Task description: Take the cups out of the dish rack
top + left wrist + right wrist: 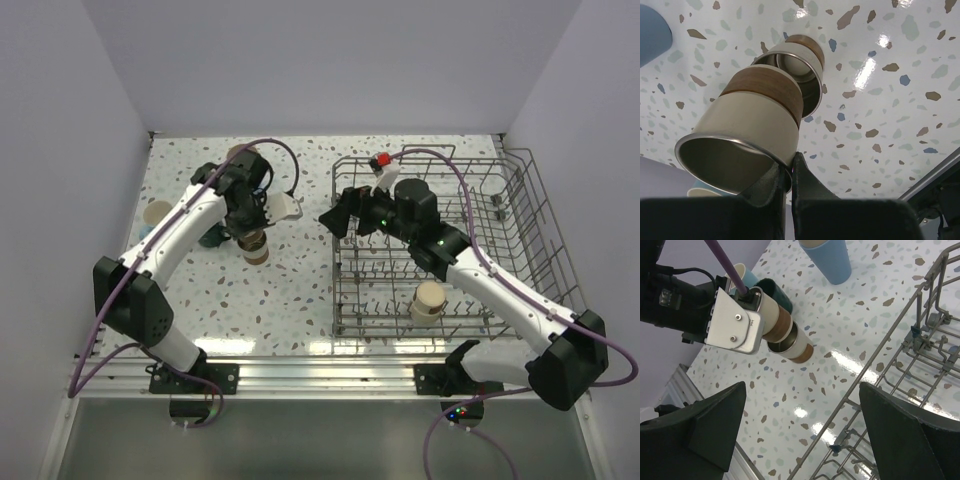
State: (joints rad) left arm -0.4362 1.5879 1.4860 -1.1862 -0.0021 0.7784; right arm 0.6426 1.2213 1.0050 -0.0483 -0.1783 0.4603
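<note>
The held cup's brown base is only at the opening of the standing cup, so the robot's left gripper should go down, moving slightly toward the rack (520, 215), to get the held cup into the standing one.
My left gripper (247, 218) is shut on the rim of a short beige-and-brown cup (752, 117), one finger inside and one outside (807, 185). The cup's brown base sits at the mouth of a second beige-and-brown cup (802, 65) standing on the table (258, 250); I cannot tell whether they touch. My right gripper (336, 219) is open and empty (805, 432), hovering at the left edge of the grey wire dish rack (520, 215). One beige cup (428, 301) stands in the rack's front part. The right wrist view shows both stacked cups (790, 342) and the rack's wire side (900, 335).
On the table left of the rack stand a dark teal mug (776, 292), a light blue tumbler (829, 257) with a beige inside (157, 213) and a cup at the back (240, 153). A metal rail (300, 368) runs along the table's front edge.
</note>
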